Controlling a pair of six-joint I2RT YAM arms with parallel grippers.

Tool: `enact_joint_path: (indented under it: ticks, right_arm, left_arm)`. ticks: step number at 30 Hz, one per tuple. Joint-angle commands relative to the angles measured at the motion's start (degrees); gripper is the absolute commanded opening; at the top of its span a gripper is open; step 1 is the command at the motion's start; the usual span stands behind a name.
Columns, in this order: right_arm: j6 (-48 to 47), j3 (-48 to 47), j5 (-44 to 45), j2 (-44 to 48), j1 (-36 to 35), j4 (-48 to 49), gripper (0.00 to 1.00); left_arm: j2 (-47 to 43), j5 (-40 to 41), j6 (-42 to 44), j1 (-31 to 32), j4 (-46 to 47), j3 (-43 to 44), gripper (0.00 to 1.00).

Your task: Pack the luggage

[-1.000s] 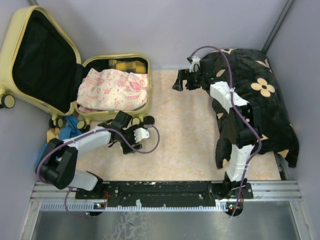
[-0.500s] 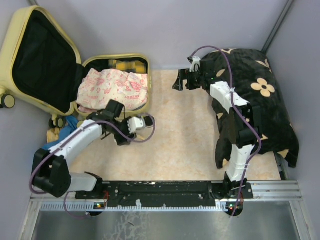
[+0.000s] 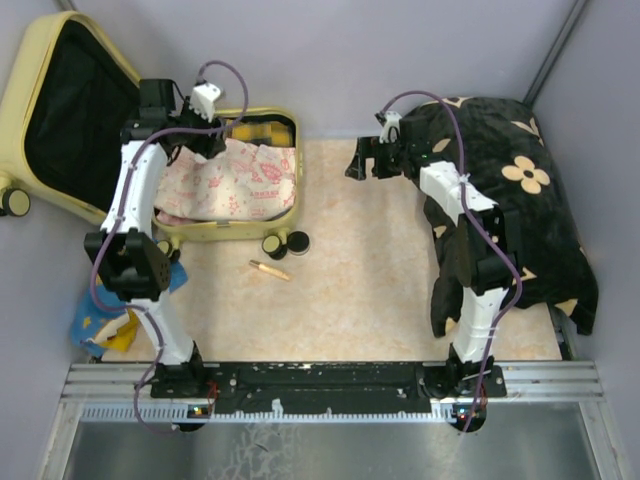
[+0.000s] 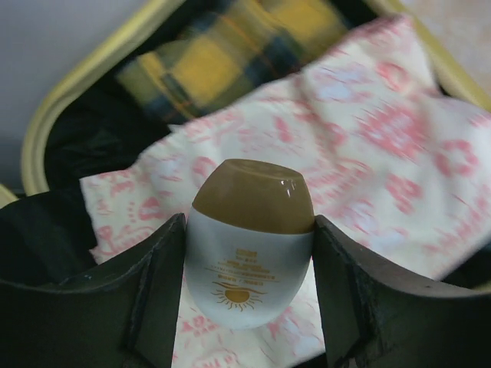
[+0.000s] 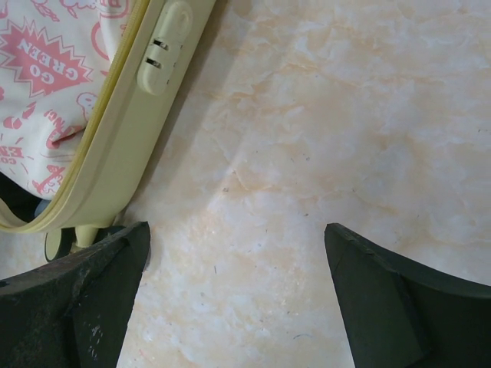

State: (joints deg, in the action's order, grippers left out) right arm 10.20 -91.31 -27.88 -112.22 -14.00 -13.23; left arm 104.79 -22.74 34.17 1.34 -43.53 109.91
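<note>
The left gripper brings the sunscreen bottle down into the case's far corner (image 4: 93, 143) beside the yellow plaid item next, where empty black lining leaves room.
The luggage (image 3: 232, 233), a pale yellow hard-shell suitcase, lies open at the back left with its black-lined lid (image 3: 70, 110) propped up. Inside lie a pink-and-white printed cloth (image 3: 240, 175) and a yellow plaid item (image 3: 255, 130). My left gripper (image 3: 197, 108) hovers over the case's back left corner. It is shut on a white sunscreen bottle with a brown cap (image 4: 249, 261), held above the printed cloth (image 4: 383, 130). My right gripper (image 3: 358, 160) is open and empty over the bare floor (image 5: 307, 115), just right of the suitcase's rim and lock (image 5: 161, 46).
A big black cloth with beige flowers (image 3: 515, 190) covers the right side under the right arm. A small brown stick (image 3: 268, 270) lies on the floor in front of the suitcase wheels (image 3: 285, 243). A blue and yellow item (image 3: 108, 322) lies by the left arm's base.
My left arm has swung from the floor in front of the suitcase up over its interior, carrying the bottle. The brown stick and blue item now show. The right arm has not moved.
</note>
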Motion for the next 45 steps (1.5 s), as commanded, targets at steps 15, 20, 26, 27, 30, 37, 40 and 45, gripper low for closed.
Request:
enact_joint_path:
  ticks: [15,20,26,27,30,37,40,45]
  right_arm:
    - [-5.21,-7.55,3.81,-0.81,1.36,-2.29,0.97]
    - [-5.32,-7.47,4.33,-1.07,0.93,-1.99,0.97]
    - [-6.06,-6.85,5.19,-0.67,-0.38,-2.15,0.98]
    - [-6.07,-6.68,5.20,-0.53,-0.53,-2.10,0.98]
    - [-6.24,-6.35,5.08,-0.23,-0.85,-2.10,0.98]
    - [-6.36,-6.17,4.89,0.41,-0.94,-2.28,0.98]
    - [-6.24,-5.66,4.58,0.83,-0.86,-2.15,0.98]
    - [-5.45,-4.54,3.54,2.06,-0.78,-1.65,0.98]
  left_arm:
    - [27.20,7.89,-8.73,-8.82,22.14,20.82,0.50]
    - [30.57,5.27,-11.05,-10.02,24.85,20.73,0.51]
    - [32.37,4.09,-11.05,-10.49,27.56,18.81,0.53]
    - [32.52,4.30,-10.91,-10.61,27.97,17.97,0.54]
    - [33.43,5.57,-10.45,-10.74,27.49,16.69,0.55]
    - [30.54,6.82,-11.32,-11.55,25.82,12.09,0.56]
    - [28.36,8.60,-12.42,-11.62,24.44,11.74,0.87]
    - [20.71,2.65,-14.43,-12.40,23.99,10.55,0.96]
